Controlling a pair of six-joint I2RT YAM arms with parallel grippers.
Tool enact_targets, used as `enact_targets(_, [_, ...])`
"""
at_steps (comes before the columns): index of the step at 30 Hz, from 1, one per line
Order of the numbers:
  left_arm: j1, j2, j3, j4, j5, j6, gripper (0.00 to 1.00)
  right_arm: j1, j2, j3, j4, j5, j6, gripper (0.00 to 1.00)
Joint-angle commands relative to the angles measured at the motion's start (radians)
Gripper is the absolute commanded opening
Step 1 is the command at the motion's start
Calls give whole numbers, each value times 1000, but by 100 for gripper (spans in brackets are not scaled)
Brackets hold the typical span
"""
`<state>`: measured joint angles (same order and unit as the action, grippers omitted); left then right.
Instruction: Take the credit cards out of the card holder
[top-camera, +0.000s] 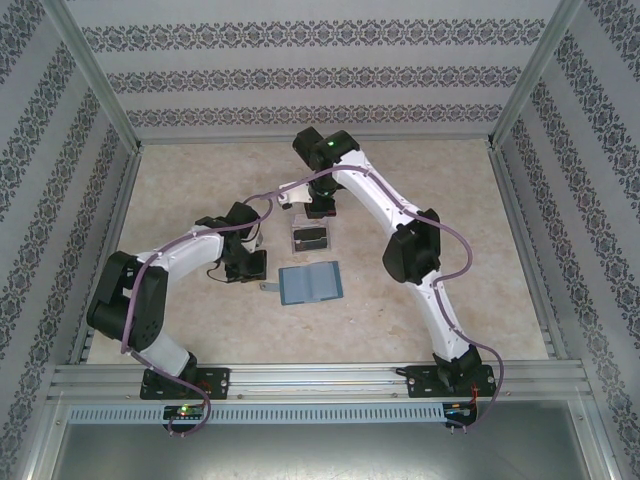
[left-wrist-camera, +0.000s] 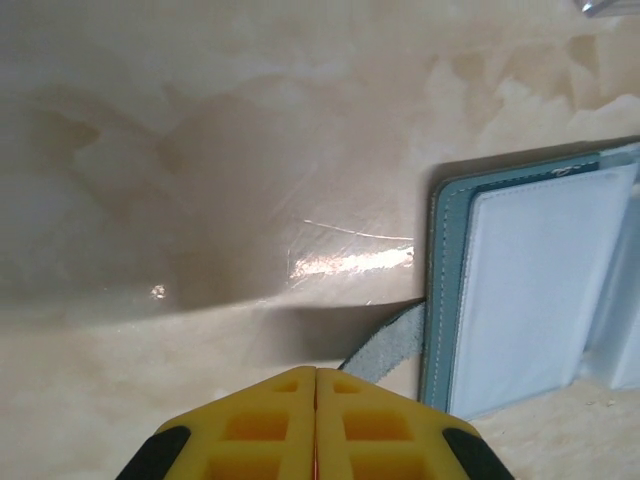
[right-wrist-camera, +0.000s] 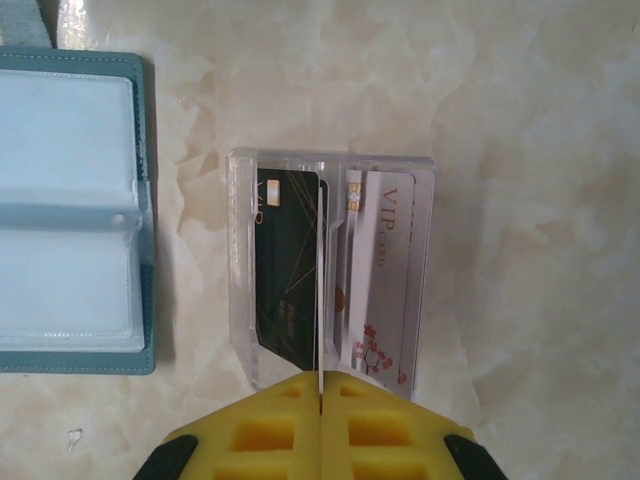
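Observation:
The thin card will next go outward past the divider in my right gripper, and then down into the slot of the pale pinkish card.
The teal-blue card holder (top-camera: 310, 283) lies open and flat on the table; its pale pocket faces (right-wrist-camera: 70, 210) look flat. Just beyond it stands a clear plastic tray (right-wrist-camera: 240, 300) with a dark credit card (right-wrist-camera: 288, 270) and a pale pinkish card (right-wrist-camera: 385, 270) upright in its slots. My right gripper (right-wrist-camera: 321, 376) hangs over the tray, shut on a thin card seen edge-on that is still above the slots. My left gripper (left-wrist-camera: 316, 372) is shut with nothing between its pads, its tips at the holder's grey strap tab (left-wrist-camera: 395, 345) on the holder's left side.
Patterned walls and metal rails (top-camera: 300, 378) enclose the beige marbled table (top-camera: 200, 180). Bare table lies left, right and behind the tray (top-camera: 312, 237). The right arm (top-camera: 410, 250) arches over the table's right half.

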<state>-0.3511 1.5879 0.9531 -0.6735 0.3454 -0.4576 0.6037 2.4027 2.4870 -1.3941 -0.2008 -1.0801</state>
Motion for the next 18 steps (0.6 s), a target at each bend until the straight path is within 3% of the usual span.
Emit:
enact_targets(1, [13,-24,-14,-29,-20,-23,7,-13,31,44,-24,1,-19,0])
enact_targets(18, [13,-36,-30,-36,-33,-21,7,-10,104,69,8,14,-4,4])
